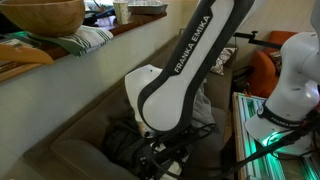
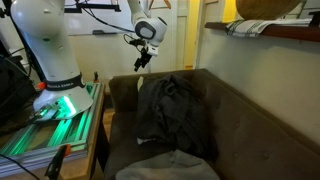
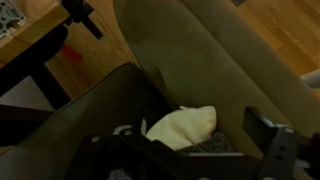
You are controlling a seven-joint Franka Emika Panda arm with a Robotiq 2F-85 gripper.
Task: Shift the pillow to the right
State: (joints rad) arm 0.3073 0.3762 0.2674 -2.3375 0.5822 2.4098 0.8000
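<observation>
The pale cream pillow's top corner [image 3: 194, 121] sticks up below my open fingers. I will lower my gripper next until the fingers are on both sides of that corner.
A pale cream pillow [image 3: 183, 127] lies on the brown couch [image 3: 200, 60]. In the wrist view it sits low in the picture, beside a dark patterned cloth. In an exterior view it shows as pale edges poking out from under the dark cloth. My gripper [image 2: 142, 60] hangs in the air above the couch's armrest end, well clear of the pillow. In the wrist view its fingers [image 3: 185, 150] stand wide apart with nothing between them. The gripper is hard to make out in the exterior view behind the arm.
A dark heap of clothing [image 2: 170, 115] covers the middle of the couch seat and backrest. The robot base [image 2: 55, 85] stands on a green-lit table beside the armrest [image 2: 122, 90]. A shelf [image 2: 270, 30] with a bowl runs along the wall.
</observation>
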